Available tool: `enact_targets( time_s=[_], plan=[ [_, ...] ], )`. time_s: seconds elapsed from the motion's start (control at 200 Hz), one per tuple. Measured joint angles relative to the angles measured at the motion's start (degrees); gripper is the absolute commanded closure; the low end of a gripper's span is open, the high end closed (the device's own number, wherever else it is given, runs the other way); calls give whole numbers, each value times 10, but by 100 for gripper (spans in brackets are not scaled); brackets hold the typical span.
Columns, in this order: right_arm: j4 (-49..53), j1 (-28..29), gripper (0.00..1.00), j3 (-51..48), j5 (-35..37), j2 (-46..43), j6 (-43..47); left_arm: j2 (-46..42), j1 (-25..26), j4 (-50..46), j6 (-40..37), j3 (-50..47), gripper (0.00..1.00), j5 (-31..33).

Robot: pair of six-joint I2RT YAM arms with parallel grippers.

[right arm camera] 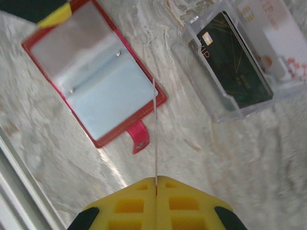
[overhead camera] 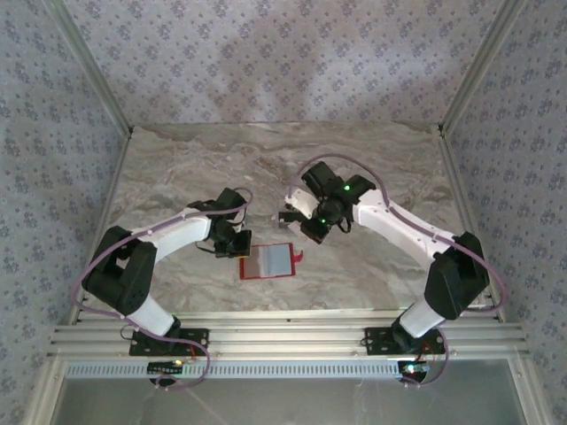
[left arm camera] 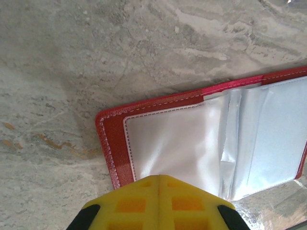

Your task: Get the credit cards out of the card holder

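I will turn my right gripper away from my base next and bring what it holds down beside the white one.
The red card holder (overhead camera: 267, 262) lies open on the marble table, its clear pockets facing up (left arm camera: 177, 148), and looks tilted in the right wrist view (right arm camera: 96, 81). My left gripper (left arm camera: 158, 178) is shut, with its yellow tips resting on the holder's left pocket (overhead camera: 236, 248). My right gripper (right arm camera: 156, 178) hovers right of the holder (overhead camera: 301, 226), shut on a thin pale credit card (right arm camera: 155, 134) seen edge-on. A dark credit card (right arm camera: 232, 62) and a white one (right arm camera: 266, 28) lie in a clear box.
The clear plastic box (right arm camera: 218, 115) sits on the table just beyond the right gripper. The holder's red snap tab (right arm camera: 139, 136) sticks out toward it. A metal rail (overhead camera: 283, 341) runs along the near table edge. Patterned walls enclose the sides and back.
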State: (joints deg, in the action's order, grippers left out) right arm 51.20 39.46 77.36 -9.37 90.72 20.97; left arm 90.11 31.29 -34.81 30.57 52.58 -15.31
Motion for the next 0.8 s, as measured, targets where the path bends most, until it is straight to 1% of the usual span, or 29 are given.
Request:
enact_targets(
  time_s=[0.175, 0.345, 0.535, 0.8],
  plan=[
    [62, 0, 100, 84, 43, 75, 149, -24, 0, 4, 1, -3, 94, 0],
    [105, -3, 100, 172, 82, 147, 248, -60, 0, 16, 9, -35, 90, 2],
    [143, -15, 100, 275, 106, 211, 308, -111, 0, 25, 32, -81, 88, 13],
    [184, -26, 100, 405, 107, 292, 331, -160, 0, 29, 55, -107, 88, 28]
  ],
)
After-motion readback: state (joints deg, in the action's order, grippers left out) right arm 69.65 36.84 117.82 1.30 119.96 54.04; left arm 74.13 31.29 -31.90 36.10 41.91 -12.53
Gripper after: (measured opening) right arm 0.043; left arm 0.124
